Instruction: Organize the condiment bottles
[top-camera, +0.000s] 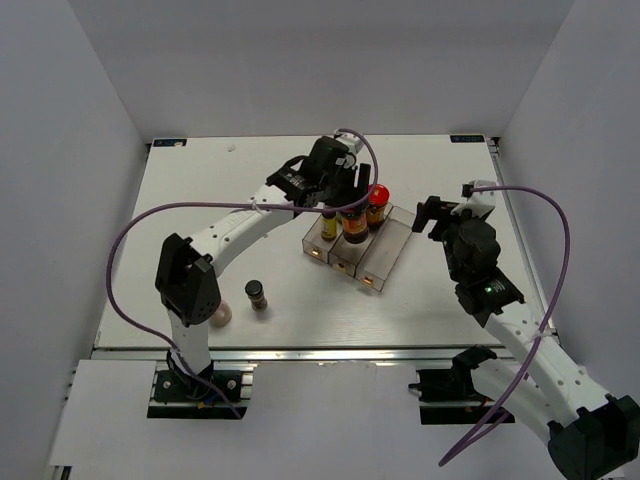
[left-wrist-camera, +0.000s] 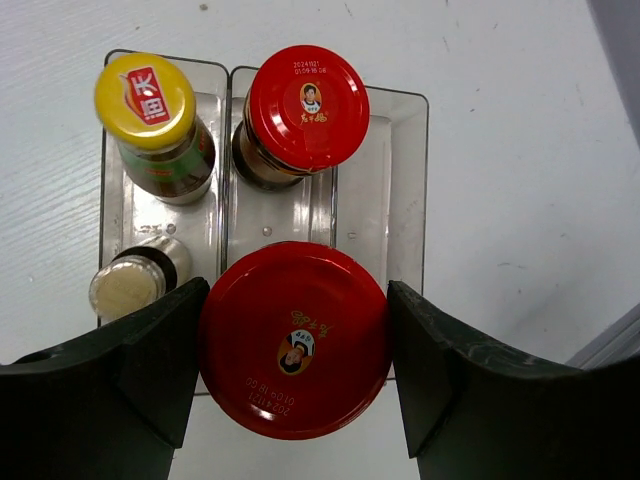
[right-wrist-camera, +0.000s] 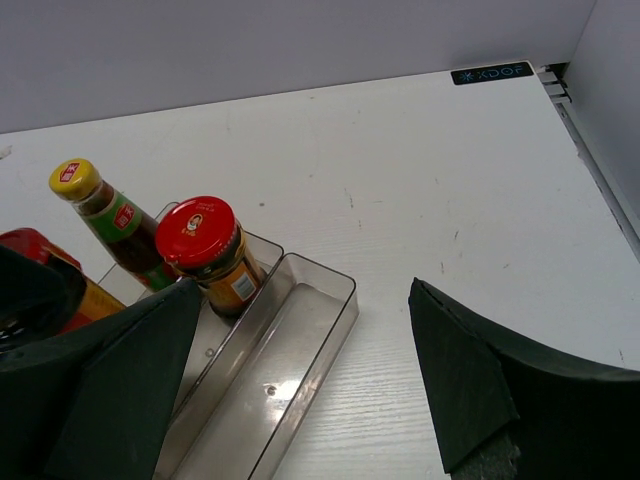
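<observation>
I will lower the squat red-lidded jar with my left gripper onto the bottom of the near part of the tray's middle section and release it, as that part is free below.
My left gripper (top-camera: 345, 203) is shut on a squat red-lidded jar (left-wrist-camera: 293, 340), over the near part of the middle compartment of the clear tray (top-camera: 385, 262). I cannot tell whether the jar rests on the tray floor. The second red-lidded jar (left-wrist-camera: 305, 105) stands at the far end of that compartment. The tall yellow-capped bottle (left-wrist-camera: 150, 110) and the small cream-capped one (left-wrist-camera: 127, 285) stand in the left compartment. The black-capped bottle (top-camera: 257, 294) and the pink one (top-camera: 220, 315) stand on the table by the left arm. My right gripper (top-camera: 440, 215) is open and empty, right of the tray.
The tray's right compartment (right-wrist-camera: 290, 370) holds nothing. The left arm reaches over the table's middle to the tray. White walls close in the table at the back and both sides.
</observation>
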